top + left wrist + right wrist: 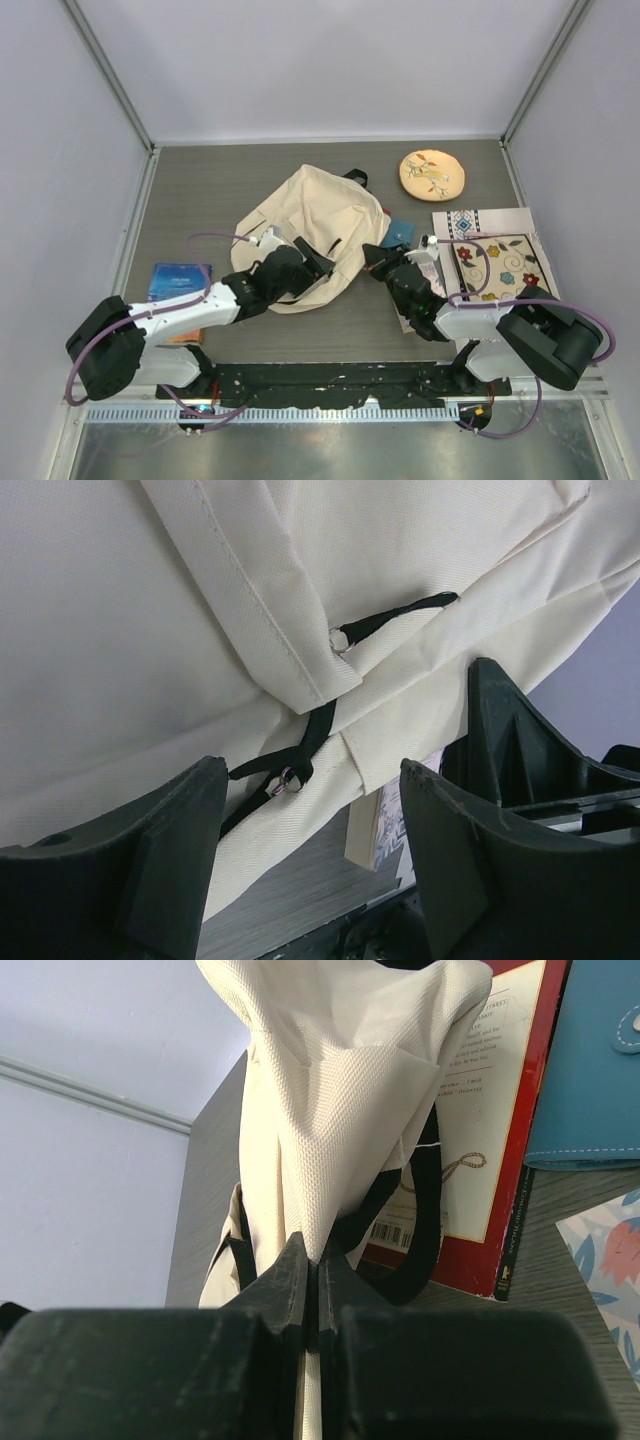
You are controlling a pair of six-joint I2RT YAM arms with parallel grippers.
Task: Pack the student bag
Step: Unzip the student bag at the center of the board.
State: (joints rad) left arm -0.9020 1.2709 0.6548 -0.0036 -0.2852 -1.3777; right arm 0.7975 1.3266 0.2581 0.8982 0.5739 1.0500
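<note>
I should next carry the pinched fold outward with my right gripper and release over the book's cover, since the bag (310, 222) leaves the red-edged book exposed outward of that gripper.
The student bag (310, 222), cream fabric with thin black straps, lies crumpled mid-table. My left gripper (322, 262) is at its near edge. In the left wrist view the left gripper (312, 780) is open, with the bag's lower hem (150, 630), a black strap and a metal ring (290, 778) just beyond the fingers. My right gripper (373, 256) is at the bag's right edge. Seen from the right wrist, the right gripper (312, 1258) is shut on a pinched fold of the bag (330, 1110), which rises as a peak.
A red-edged book (500, 1110) and a teal notebook (590, 1060) lie just behind the lifted fold. A blue book (180, 282) lies left. A floral mat (497, 262) lies right and a round embroidered disc (432, 175) at the back, just right of the bag. A floral-covered book lies to the right of the bag.
</note>
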